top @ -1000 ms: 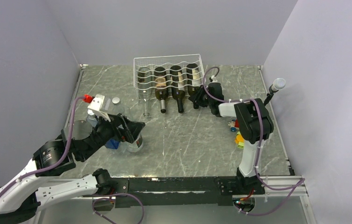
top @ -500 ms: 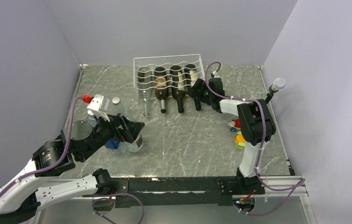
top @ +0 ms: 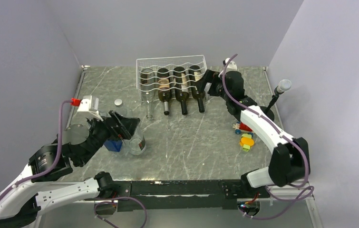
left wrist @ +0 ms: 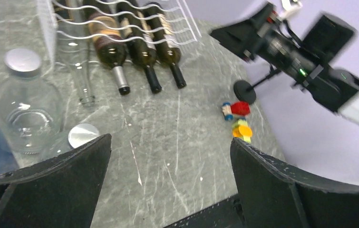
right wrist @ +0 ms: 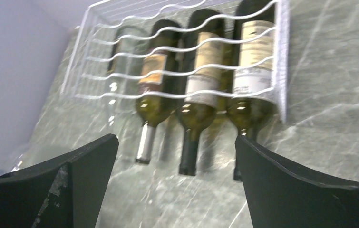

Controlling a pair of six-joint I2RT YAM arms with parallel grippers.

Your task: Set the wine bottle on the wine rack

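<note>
My right gripper will next swing back to the left in the top view, onto the silver-capped bottle neck nearest my left gripper, because that bottle is standing outside the rack (top: 170, 71).
The white wire wine rack (top: 170, 71) stands at the back of the table. Four bottles lie in it side by side, necks pointing toward me: one clear bottle (top: 148, 95) and three dark ones. The rightmost dark wine bottle (top: 198, 90) rests in the end cradle (right wrist: 256, 66). My right gripper (top: 207, 84) hovers open just right of that bottle's neck, nothing between its fingers (right wrist: 175, 142). My left gripper (top: 126, 126) stands open over the near left of the table, empty (left wrist: 171, 140). The rack (left wrist: 120, 19) also shows in the left wrist view.
A clear glass bottle (top: 137, 143) and a blue container (top: 113, 145) sit under the left gripper. A clear bottle with a silver lid (top: 118, 101) stands behind them. Coloured toy pieces (top: 245, 137) lie at the right, and a small stand with a white top (top: 282, 87) is by the right wall.
The right gripper let go of the rightmost bottle's neck, opened, and rose back to the right. That bottle still sits about as deep in the rack as before. The left arm drew back slightly left.
</note>
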